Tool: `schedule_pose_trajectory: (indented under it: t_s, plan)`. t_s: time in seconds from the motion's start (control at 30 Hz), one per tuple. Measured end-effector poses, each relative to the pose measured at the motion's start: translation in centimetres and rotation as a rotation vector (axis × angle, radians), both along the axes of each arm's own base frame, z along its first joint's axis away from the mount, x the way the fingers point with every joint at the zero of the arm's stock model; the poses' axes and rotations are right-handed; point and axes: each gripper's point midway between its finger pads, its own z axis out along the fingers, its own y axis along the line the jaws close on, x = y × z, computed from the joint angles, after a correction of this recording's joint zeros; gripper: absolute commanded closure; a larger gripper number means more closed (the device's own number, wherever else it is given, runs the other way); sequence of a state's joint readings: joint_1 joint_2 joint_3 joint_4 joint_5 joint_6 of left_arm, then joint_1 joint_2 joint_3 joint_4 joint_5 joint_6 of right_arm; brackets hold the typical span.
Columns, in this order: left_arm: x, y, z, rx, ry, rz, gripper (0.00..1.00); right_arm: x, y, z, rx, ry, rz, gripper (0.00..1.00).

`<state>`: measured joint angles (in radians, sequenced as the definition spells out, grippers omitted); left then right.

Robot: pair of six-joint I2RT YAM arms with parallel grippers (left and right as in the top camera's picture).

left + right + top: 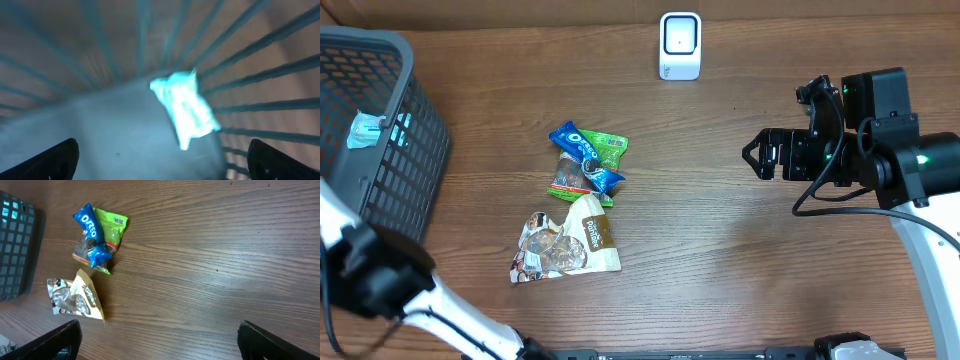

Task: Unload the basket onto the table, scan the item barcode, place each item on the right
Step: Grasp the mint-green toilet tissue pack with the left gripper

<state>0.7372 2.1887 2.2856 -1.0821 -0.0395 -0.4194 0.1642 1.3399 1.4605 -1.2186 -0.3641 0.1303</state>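
The pale blue packet is below and outward of my open fingers, so I will next move my left gripper outward and down into the basket onto it.
A pale blue packet lies on the floor of the dark mesh basket, by its wall; from overhead the packet shows at the basket's right side. My left gripper hangs open over the basket floor just short of the packet, holding nothing. The white barcode scanner stands at the table's far edge. My right gripper is open above bare wood at the right, empty. A blue Oreo pack, a green pack and a brown-and-white pouch lie mid-table.
The basket fills the far left corner, and its bars close in around the left gripper. The left arm crosses the near left corner. The right arm's forearm and gripper take up the right edge.
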Motion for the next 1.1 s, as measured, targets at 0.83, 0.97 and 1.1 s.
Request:
schedule_pose_trajectory:
  t_s: [0.83,0.97,1.1]
  plan:
    - [6.3,-1.6,-15.9,-0.101,0.132,-0.036,0.01,-0.8,0.4,-0.2,0.022,0.034,0.016,0.0]
    - [6.0,-1.7,-16.8,-0.112,0.152,-0.012,0.23,-0.8,0.4,-0.2,0.023,0.034,0.015,0.0]
    - [5.3,-1.8,-17.1,-0.115,0.184,-0.002,0.96,-0.8,0.4,-0.2,0.023,0.034,0.015,0.0]
